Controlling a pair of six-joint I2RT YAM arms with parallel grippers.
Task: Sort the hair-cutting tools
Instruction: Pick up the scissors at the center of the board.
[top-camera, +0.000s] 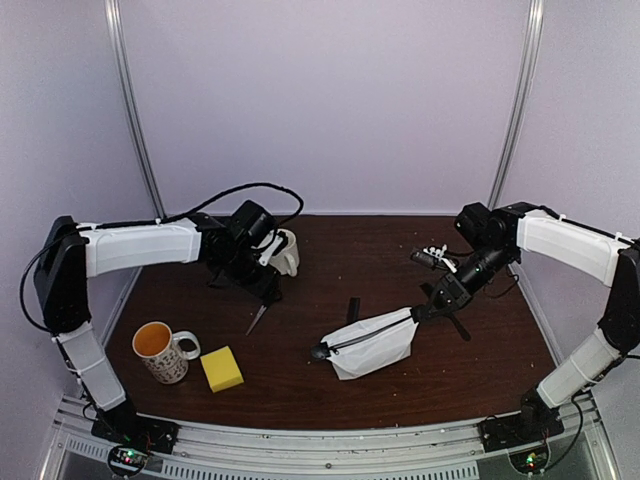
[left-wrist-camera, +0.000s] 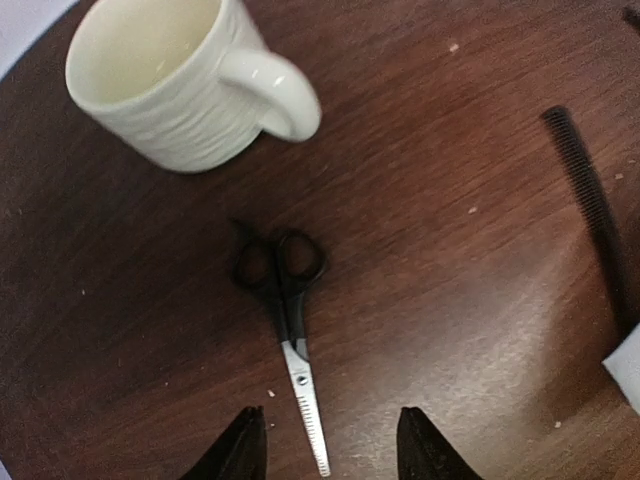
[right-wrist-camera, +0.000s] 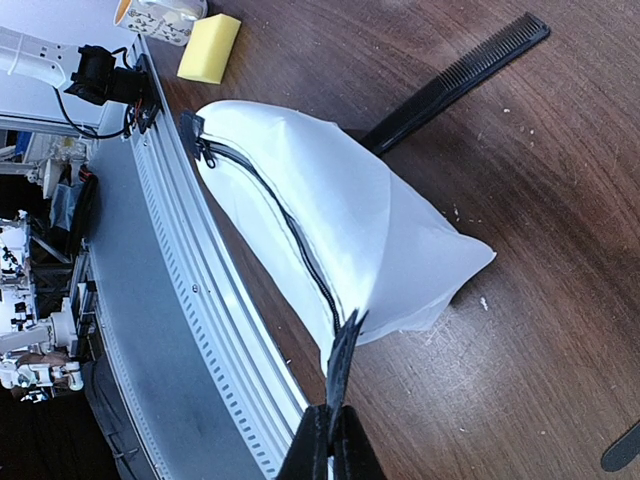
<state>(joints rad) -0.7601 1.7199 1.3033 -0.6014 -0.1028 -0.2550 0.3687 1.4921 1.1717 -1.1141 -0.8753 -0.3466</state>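
Note:
The scissors' black handles are below my left gripper on the mug's side, so I will bring it down next toward the cream mug, onto the handles beside the finger loops.
Black-handled scissors (left-wrist-camera: 285, 300) lie closed on the brown table, blades pointing at my left gripper (left-wrist-camera: 330, 450), which is open and empty just above them; the blade tip lies between the fingertips. The scissors also show in the top view (top-camera: 258, 318) below the left gripper (top-camera: 268, 287). My right gripper (right-wrist-camera: 332, 425) is shut on the black zip tab (right-wrist-camera: 343, 350) of the white pouch (right-wrist-camera: 340, 220), lifting that end. One black comb (right-wrist-camera: 460, 80) lies beyond the pouch, also in the left wrist view (left-wrist-camera: 590, 200). Another comb (top-camera: 455, 322) lies under the right arm.
A cream mug (left-wrist-camera: 170, 80) stands just behind the scissors. A patterned mug (top-camera: 160, 350) and a yellow sponge (top-camera: 221, 368) stand at the front left. The white pouch (top-camera: 370, 343) lies at the front middle. The metal rail (right-wrist-camera: 200, 330) runs along the table's near edge.

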